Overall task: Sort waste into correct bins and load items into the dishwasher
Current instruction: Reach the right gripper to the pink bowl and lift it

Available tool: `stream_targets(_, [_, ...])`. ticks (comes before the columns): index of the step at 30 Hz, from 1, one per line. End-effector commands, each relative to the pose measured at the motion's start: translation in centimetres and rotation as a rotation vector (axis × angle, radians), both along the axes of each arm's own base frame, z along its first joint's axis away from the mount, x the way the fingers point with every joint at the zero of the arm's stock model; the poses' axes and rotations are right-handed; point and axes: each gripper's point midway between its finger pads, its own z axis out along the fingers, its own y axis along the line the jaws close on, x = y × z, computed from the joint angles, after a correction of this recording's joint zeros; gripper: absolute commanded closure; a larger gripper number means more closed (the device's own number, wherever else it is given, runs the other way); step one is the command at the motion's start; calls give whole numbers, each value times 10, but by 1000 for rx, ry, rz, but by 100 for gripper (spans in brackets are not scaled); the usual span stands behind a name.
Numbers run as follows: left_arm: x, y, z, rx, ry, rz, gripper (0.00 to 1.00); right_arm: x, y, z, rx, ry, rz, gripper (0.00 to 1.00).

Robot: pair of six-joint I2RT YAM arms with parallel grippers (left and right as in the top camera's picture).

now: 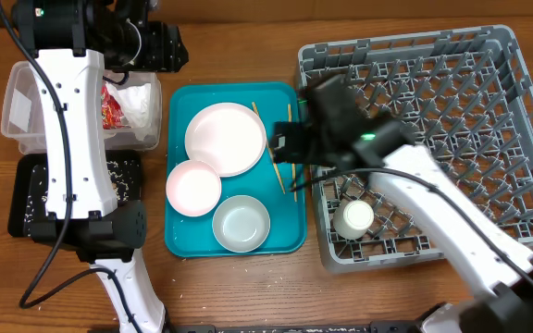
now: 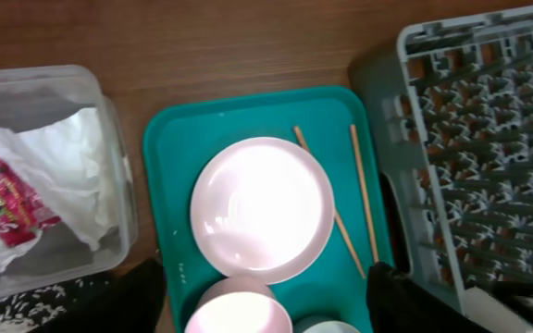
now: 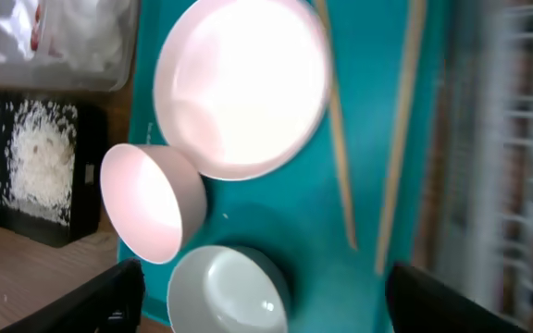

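Observation:
My right gripper goes down and to the left in the overhead view next, to the pink bowl's rim by the plate (image 1: 225, 139), because the pink bowl's opening faces up.
The teal tray (image 1: 285, 236) holds the pale pink plate (image 1: 225, 139), the pink bowl (image 1: 192, 188), the grey-green bowl (image 1: 241, 223) and two chopsticks (image 1: 291, 139). My right gripper (image 1: 285, 153) is open and empty, above the tray's right side by the chopsticks (image 3: 401, 120), with the grey-green bowl (image 3: 225, 291) between its fingers (image 3: 276, 305). My left gripper (image 1: 160, 48) is open and empty, high over the table's far edge; its fingers (image 2: 266, 305) frame the pink bowl (image 2: 239, 314) far below. The white cup (image 1: 353, 218) sits in the grey dish rack (image 1: 516, 55).
The clear tub (image 1: 21, 102) at the far left holds white napkins (image 2: 72, 166) and the red wrapper (image 2: 7, 208). The black tray (image 1: 26, 199) in front of it holds rice grains (image 3: 35, 166). My left arm's white link crosses over both bins.

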Motion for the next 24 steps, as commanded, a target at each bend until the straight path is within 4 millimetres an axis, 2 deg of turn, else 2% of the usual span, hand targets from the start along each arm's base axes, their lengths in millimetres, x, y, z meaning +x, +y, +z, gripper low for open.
stream_targets(1, [4,18,1,83,-16,64,16,-4,47,-25,-3,-10,115,16])
stream_targets(3, [5,24,0,109,-18,79,0,-4,69,-37,5,-23,149,20])
stream_targets(6, [5,27,0,125,-17,87,0,-2,90,-54,-15,-61,169,23])
stream_targets(11, [5,27,0,125,-17,87,0,4,108,-84,-78,-112,167,28])
stream_targets(17, [5,26,0,124,-17,87,0,7,115,-110,-92,-94,173,37])
stream_targets(22, [5,26,0,124,-17,86,0,8,120,-116,-78,-89,181,50])
stream_targets(24, [5,26,0,124,-17,87,0,7,121,-122,-78,-74,180,51])
